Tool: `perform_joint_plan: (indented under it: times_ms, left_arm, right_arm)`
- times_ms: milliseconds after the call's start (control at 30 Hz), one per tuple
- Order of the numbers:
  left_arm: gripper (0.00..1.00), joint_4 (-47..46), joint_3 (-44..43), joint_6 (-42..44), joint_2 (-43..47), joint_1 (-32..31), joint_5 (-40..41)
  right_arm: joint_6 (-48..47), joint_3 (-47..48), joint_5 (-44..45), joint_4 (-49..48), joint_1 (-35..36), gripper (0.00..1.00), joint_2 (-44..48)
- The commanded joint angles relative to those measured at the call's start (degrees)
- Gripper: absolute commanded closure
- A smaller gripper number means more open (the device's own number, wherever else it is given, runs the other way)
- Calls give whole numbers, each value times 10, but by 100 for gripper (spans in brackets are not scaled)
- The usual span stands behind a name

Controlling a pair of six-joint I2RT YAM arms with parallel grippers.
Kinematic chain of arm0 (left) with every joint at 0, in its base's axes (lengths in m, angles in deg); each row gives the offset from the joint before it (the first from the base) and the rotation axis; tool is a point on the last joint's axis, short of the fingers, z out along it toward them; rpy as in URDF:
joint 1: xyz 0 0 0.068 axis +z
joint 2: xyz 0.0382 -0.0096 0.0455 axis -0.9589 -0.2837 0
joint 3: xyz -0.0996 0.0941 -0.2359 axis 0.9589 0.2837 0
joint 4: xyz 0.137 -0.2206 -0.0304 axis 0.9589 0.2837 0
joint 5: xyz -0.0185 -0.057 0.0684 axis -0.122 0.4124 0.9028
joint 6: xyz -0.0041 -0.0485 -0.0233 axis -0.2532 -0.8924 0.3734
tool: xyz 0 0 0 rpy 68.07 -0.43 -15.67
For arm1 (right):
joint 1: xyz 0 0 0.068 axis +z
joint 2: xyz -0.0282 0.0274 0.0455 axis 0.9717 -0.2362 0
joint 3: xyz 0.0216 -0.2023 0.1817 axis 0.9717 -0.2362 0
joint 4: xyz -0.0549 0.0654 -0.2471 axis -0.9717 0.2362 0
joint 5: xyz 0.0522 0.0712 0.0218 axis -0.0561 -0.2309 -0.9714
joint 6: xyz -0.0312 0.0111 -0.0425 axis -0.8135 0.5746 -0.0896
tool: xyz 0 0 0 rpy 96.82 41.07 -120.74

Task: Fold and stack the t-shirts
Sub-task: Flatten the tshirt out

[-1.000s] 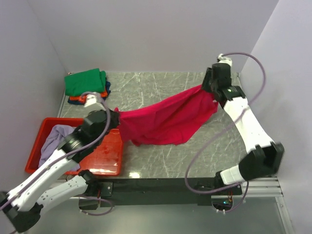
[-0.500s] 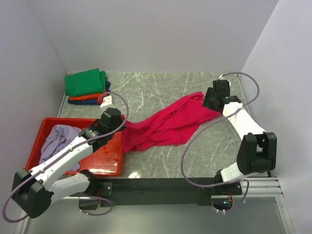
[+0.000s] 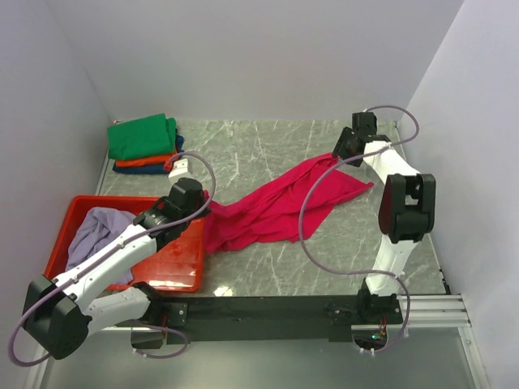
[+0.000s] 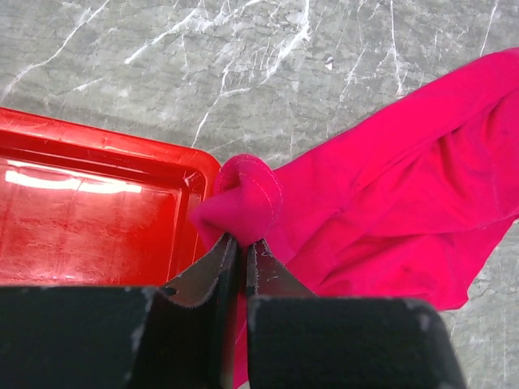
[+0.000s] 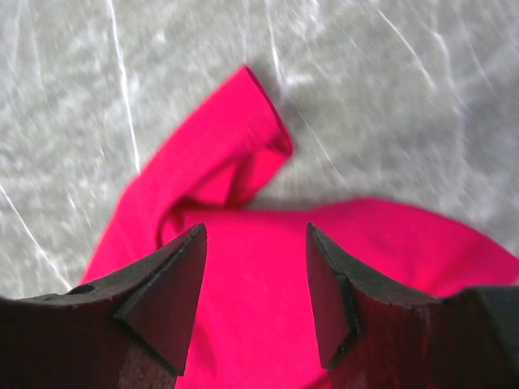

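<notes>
I should lower my open right gripper toward the shirt's far corner (image 3: 331, 158) (image 5: 255, 118) and close its fingers across the shirt's hemmed edge, because that corner sticks out alone over bare marble.
The crimson-pink t-shirt (image 3: 280, 203) lies rumpled across the middle of the marble table (image 3: 243, 150). My left gripper (image 3: 203, 203) is shut on its left end (image 4: 243, 203), just past the red tray's corner. My right gripper (image 3: 345, 154) hangs open above the shirt's right end (image 5: 268, 267), holding nothing. Green (image 3: 142, 136), dark blue (image 3: 178, 146) and orange (image 3: 138, 162) t-shirts lie folded in a stack at the back left. The pale lavender t-shirt (image 3: 93, 235) lies crumpled in the tray.
The rigid red tray (image 3: 174, 259) sits at the front left, and its corner shows in the left wrist view (image 4: 97, 219). Grey walls close in the left, back and right sides. The right arm's cable loops over the table's right part.
My right gripper let go of the shirt's right end and moved down, staying above it. The shirt, first held stretched in the air, sank onto the table. My left gripper lowered, keeping its grip.
</notes>
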Motion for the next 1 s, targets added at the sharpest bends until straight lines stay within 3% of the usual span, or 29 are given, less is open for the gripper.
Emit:
perform_joint_plan:
  times_ms: [0, 400, 967]
  left_arm:
    - [93, -11, 1, 10, 16, 5, -9]
    - [93, -3, -1, 12, 26, 9, -19]
    - [93, 22, -10, 19, 50, 15, -10]
  right_arm:
    - [28, 54, -26, -10, -7, 41, -35]
    - [82, 137, -36, -14, -6, 43, -133]
    - [92, 170, -15, 2, -3, 48, -178]
